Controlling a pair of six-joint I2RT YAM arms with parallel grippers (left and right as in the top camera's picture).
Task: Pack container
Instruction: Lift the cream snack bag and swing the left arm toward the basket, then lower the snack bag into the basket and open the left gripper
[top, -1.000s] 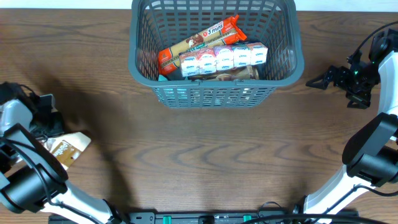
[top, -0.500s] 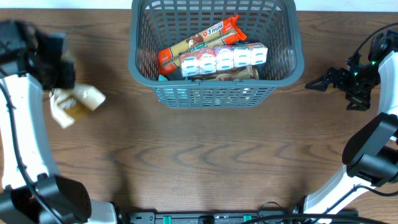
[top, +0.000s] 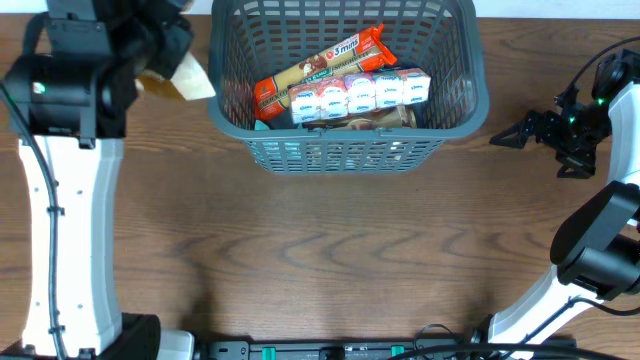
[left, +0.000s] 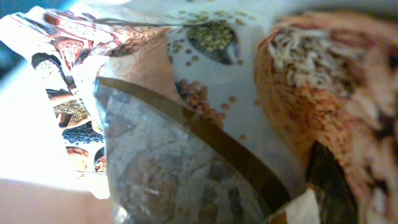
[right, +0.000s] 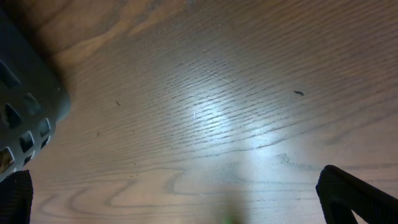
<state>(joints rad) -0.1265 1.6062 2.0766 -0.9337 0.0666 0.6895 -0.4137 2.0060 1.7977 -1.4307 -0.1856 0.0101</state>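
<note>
The bag in my left gripper moves across the basket's rim next, then comes down over the orange biscuit pack (top: 322, 73).
The container (top: 222, 105) is a dark grey-blue lattice basket at the top middle of the table; its corner also shows in the right wrist view (right: 28, 106). Inside lie an orange biscuit pack (top: 320, 65), a row of white cartons (top: 360, 95) and a brown item underneath. My left gripper (top: 160, 60) is shut on a tan and white snack bag (top: 185, 80), held up just left of the basket's rim. The bag fills the left wrist view (left: 205, 112). My right gripper (top: 510, 132) is open and empty, low over the table right of the basket.
The wooden table (top: 320, 260) runs below and beside the basket. The left arm's white link (top: 70, 230) stretches down the left side. The right arm (top: 600, 230) stands along the right edge.
My left gripper has lifted the snack bag from the table's left edge and carried it up and right, close to the basket's left rim. The right arm has not moved.
</note>
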